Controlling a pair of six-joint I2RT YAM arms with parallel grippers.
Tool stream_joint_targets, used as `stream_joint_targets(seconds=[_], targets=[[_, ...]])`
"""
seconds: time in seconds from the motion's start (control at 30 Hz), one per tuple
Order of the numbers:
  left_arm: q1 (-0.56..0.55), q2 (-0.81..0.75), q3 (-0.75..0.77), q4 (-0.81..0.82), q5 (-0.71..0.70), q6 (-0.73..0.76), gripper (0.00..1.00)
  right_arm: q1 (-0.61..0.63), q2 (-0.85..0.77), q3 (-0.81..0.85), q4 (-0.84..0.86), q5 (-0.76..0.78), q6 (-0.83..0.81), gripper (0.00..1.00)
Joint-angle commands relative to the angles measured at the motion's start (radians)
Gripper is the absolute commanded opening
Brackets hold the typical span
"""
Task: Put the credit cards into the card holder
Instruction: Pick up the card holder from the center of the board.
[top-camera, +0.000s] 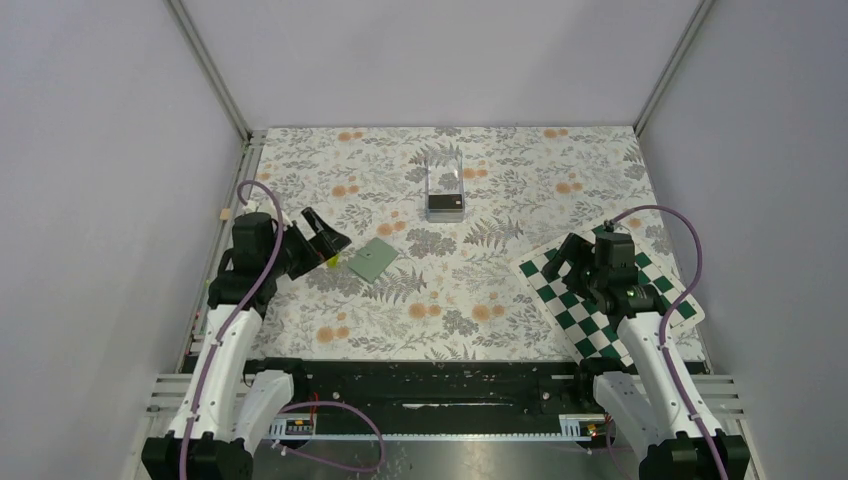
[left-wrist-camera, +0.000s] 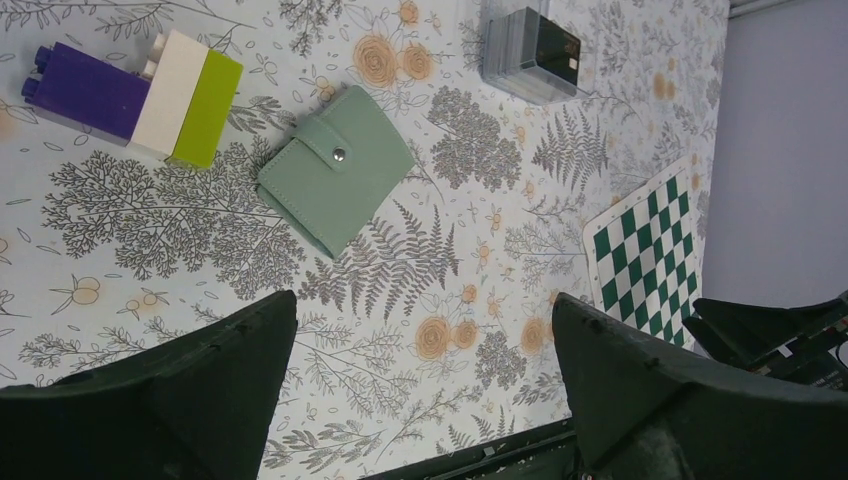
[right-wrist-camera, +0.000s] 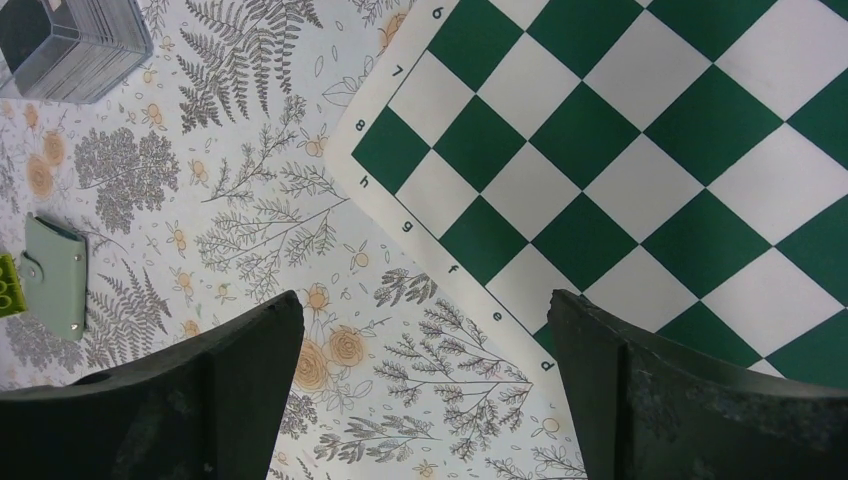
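Observation:
The strap shutting the wallet (top-camera: 361, 253) (left-wrist-camera: 322, 141) is below my left gripper and to its right in the top view, so my left gripper needs to move down and across onto it.
The card holder (top-camera: 374, 259) is a sage-green wallet lying folded shut on the floral cloth, its snap dot facing up (left-wrist-camera: 335, 170); it also shows at the left edge of the right wrist view (right-wrist-camera: 55, 275). The credit cards (top-camera: 446, 204) are black and stand stacked in a clear acrylic box (left-wrist-camera: 530, 45) at the back centre, the box also in the right wrist view (right-wrist-camera: 75, 45). My left gripper (top-camera: 328, 238) hovers just left of the wallet, open and empty (left-wrist-camera: 425, 310). My right gripper (top-camera: 562, 262) is open and empty over the left corner of the chequered board (right-wrist-camera: 425, 305).
A purple, white and lime block stack (left-wrist-camera: 135, 95) lies beside the wallet, close to my left gripper. A green-and-white chequered board (top-camera: 580, 320) covers the right side of the cloth. Grey walls enclose the table on three sides.

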Motion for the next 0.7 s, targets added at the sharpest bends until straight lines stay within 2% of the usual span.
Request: stream_joint_targets(seconds=[0.0,0.17,0.33,0.67], targets=[[0.006,0.061,0.032,0.027,0.018,0.021,0.99,0.002,-0.005,0.058,-0.041,0.0,-0.035,0.98],[0.007,0.146,0.043,0.039,0.07,0.039,0.99,0.002,-0.026,0.05,-0.047,-0.012,-0.034,0.98],[0.005,0.3,0.07,0.052,0.076,0.051,0.99,0.001,-0.004,0.05,-0.067,-0.078,-0.044,0.98],[-0.052,0.685,0.289,0.05,0.138,0.101,0.96,0.002,0.008,0.004,-0.057,-0.112,-0.06,0.98]])
